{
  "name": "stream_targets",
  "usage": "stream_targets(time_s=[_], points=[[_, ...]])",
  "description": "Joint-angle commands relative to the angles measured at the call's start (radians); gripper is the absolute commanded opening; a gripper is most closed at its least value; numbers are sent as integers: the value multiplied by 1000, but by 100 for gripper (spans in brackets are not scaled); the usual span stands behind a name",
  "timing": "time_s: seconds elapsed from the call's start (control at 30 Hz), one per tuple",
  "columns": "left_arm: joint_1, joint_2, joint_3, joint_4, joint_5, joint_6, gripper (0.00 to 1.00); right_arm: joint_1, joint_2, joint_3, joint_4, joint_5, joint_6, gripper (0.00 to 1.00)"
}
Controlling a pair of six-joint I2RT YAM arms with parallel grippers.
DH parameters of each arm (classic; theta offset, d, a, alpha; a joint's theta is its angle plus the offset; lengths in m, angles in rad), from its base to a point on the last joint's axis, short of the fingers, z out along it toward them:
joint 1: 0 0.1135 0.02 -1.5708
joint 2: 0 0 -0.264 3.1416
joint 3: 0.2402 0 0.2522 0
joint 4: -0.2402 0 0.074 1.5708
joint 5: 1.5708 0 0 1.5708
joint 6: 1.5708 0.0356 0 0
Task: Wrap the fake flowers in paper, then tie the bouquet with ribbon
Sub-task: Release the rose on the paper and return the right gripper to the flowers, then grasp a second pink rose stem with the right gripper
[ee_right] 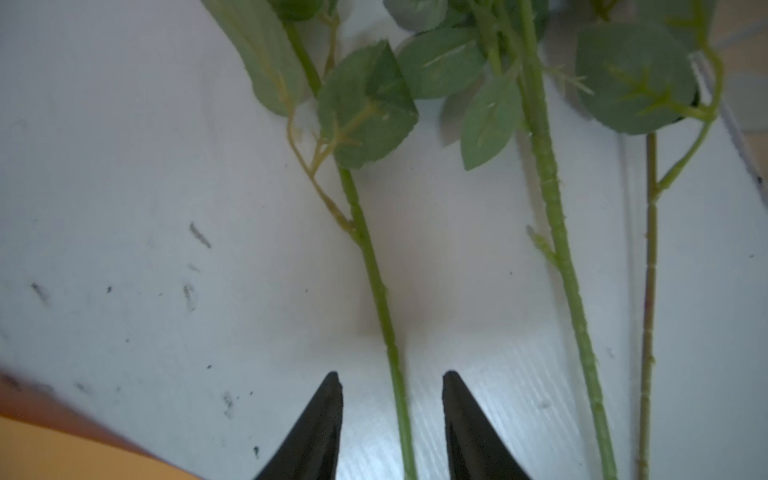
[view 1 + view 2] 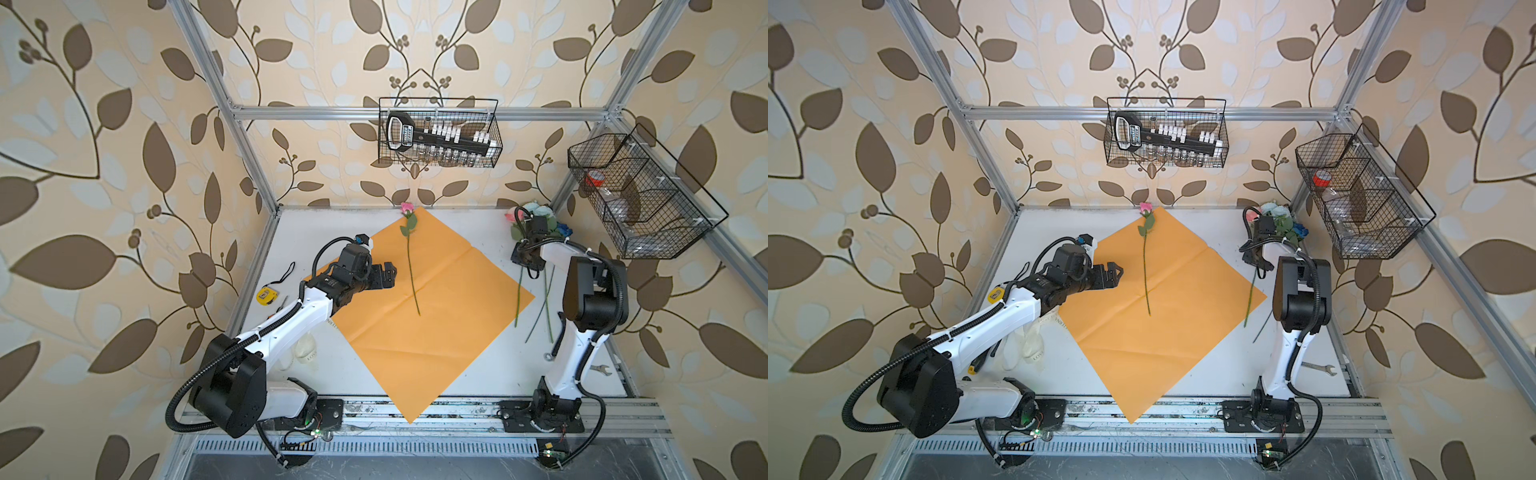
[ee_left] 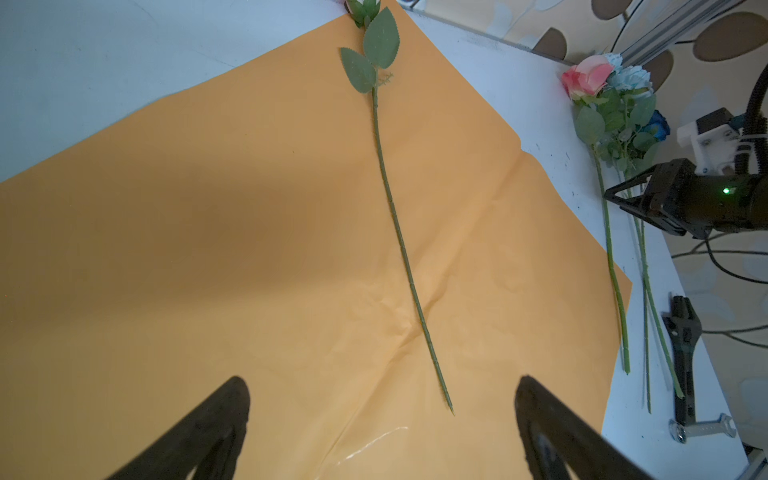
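Note:
The right gripper lowers onto the green stem just below its open fingers next and closes there, because only this stem is between them.
An orange sheet of wrapping paper (image 2: 419, 307) (image 2: 1158, 316) lies flat as a diamond on the white table. One pink fake flower (image 2: 409, 253) (image 3: 399, 232) lies along its middle, bloom toward the back. The other fake flowers (image 2: 534, 218) (image 3: 611, 108), pink, pale blue and dark blue, lie off the paper at the back right. My left gripper (image 2: 388, 276) (image 3: 382, 399) is open above the paper's left part, holding nothing. My right gripper (image 2: 523, 253) (image 1: 390, 386) is low over those flowers' stems, open, with one green stem (image 1: 374, 282) between its fingertips and a gap on each side.
A wire basket (image 2: 440, 133) of tools hangs on the back wall and another wire basket (image 2: 640, 199) on the right wall. A yellow tape measure (image 2: 266, 296) lies at the left, cream ribbon (image 2: 1034, 345) under the left arm, and a wrench (image 2: 600, 369) and a hammer (image 3: 683, 353) at the right.

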Motion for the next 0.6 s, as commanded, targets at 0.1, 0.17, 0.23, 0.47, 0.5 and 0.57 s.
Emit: stream_targets(time_s=[0.1,0.17,0.23,0.47,0.5,0.57], points=[[11,9,10,31,15,-8,99,-23,93,57,-24,-70,-25,37],[11,10,9,33,12,-10,99,-27,107,61,-26,-101,-25,34],[12,11,10,33,10,-12,99,-27,115,60,-26,-141,-29,30],[11,16,15,36,22,-25,99,-22,128,52,-26,-194,-49,2],[11,16,16,34,21,-24,99,-23,130,57,-27,-184,-57,0],[11,14,22,28,19,-22,99,-21,133,83,-49,-164,-77,0]])
